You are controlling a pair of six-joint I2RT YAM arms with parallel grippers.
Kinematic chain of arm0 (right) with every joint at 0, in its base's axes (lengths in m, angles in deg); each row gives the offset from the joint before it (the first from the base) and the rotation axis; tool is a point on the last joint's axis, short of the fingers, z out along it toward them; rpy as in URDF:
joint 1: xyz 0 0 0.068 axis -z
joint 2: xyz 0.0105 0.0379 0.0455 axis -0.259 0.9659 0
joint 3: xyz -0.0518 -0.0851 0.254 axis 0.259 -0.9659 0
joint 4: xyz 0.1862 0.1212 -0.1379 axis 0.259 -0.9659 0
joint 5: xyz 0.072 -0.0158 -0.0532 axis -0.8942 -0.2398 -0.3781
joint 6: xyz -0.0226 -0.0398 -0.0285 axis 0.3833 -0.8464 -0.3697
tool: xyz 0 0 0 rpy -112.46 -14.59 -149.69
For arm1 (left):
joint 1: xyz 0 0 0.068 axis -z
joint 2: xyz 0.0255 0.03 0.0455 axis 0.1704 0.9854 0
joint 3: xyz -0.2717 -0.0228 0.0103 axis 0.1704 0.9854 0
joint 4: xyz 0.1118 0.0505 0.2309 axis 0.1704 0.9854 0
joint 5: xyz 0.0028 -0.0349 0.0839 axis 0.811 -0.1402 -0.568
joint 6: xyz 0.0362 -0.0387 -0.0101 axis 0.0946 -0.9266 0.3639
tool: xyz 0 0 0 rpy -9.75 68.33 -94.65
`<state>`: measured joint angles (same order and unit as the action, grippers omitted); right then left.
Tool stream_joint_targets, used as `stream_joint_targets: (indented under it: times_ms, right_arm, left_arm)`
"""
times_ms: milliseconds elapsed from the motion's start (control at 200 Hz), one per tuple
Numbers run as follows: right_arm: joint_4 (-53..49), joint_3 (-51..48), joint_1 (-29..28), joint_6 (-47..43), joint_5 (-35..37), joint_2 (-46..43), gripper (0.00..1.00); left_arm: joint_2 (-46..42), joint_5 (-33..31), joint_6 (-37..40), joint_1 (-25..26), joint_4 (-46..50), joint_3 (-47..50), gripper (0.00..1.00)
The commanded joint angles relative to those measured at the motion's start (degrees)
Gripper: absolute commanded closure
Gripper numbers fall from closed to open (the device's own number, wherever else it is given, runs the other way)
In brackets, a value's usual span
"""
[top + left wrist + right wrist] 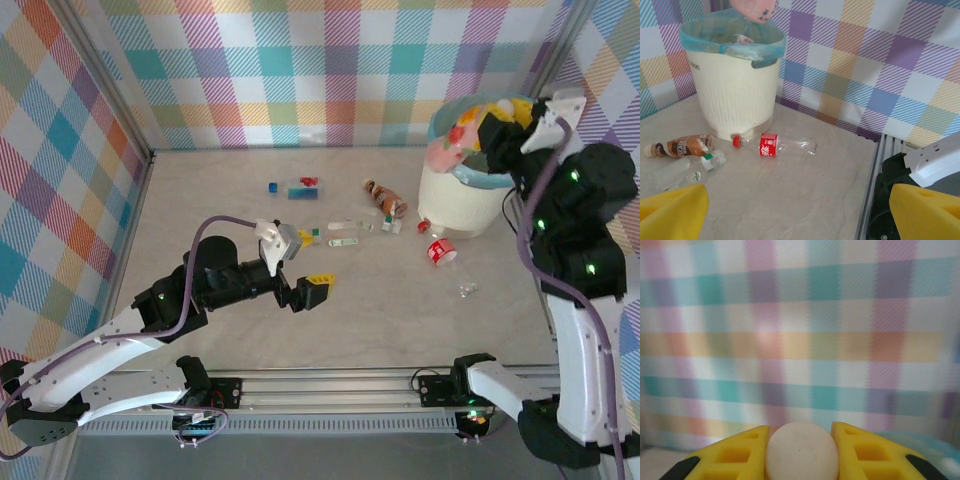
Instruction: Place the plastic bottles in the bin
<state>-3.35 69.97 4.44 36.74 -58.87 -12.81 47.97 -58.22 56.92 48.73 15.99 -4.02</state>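
Note:
The right gripper tips downward next and lowers the pink bottle, still sideways above the bin's rim, into the bin's opening to release it.
My right gripper (480, 135) hangs over the bin (462, 205), a cream tub with a teal bag over its rim, and is shut on a pink bottle (447, 150). In the right wrist view the bottle's pale round end (800, 452) sits squeezed between the yellow fingers (735, 457). My left gripper (310, 263) hovers well above the middle of the table, open and holding nothing. In its wrist view the bin (735, 95) stands ahead, the pink bottle (755, 9) above it. A red-label bottle (777, 145), a brown bottle (682, 147) and a clear bottle (687, 172) lie at its foot.
Further left on the table lie a blue-capped bottle (300, 187) and two clear bottles (348, 233). The red-label bottle's clear bottom end rests near the right arm. Checked walls close in the table on three sides. The metal rail (870, 190) runs along the near edge.

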Motion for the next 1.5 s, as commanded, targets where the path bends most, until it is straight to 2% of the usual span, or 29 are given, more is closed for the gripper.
stream_joint_targets:
  times_ms: [0,150,270,505,630,775,880,1020,1185,1495]
  right_arm:
    - [1.95,0.33,-0.07,-12.55,15.1,4.86,0.91]
    - [8.98,-5.5,0.02,-17.18,19.29,7.48,0.93]
    - [13.54,-9.63,0.02,-17.27,19.26,7.13,0.94]
    - [14.02,-5.98,0.11,-17.4,19.46,8.32,0.94]
    - [11.75,-4.64,0.26,-18.73,19.94,11.17,0.9]
    - [3.1,-7.36,0.28,-10.65,19.63,11.91,0.84]
    - [2.17,-13.82,0.35,-5.65,19.81,10.34,0.84]
    - [0.93,-18.29,0.54,-3.48,23.18,11.02,0.83]
    - [0.24,-20.01,2.14,-0.76,23.33,13.71,0.82]
    - [-1.15,-19.59,7.18,4.06,17.34,18.51,0.73]
  left_arm:
    - [-0.93,-1.86,-0.38,0.78,-0.01,0.9,0.07]
    - [-0.74,-2.02,-0.38,0.78,-0.95,1.8,0.06]
    - [0.05,-1.62,-0.38,0.78,-0.77,1.65,0.06]
    - [0.78,-1.32,0.01,0.78,0.02,0.97,0.06]
    - [1.19,-1.48,0.32,0.78,-0.75,1.38,0.06]
    - [2.25,-1.86,-0.02,0.78,-1.3,1.58,0.06]
    - [3.06,-1.52,-0.44,0.78,-1.55,1.38,0.06]
    - [3.41,-0.76,-0.79,0.78,-1.33,1.19,0.06]
    - [3.41,-1.1,-0.78,0.78,-1.41,1.7,0.06]
    - [3.67,-1.4,-0.49,0.78,-0.65,1.18,0.06]
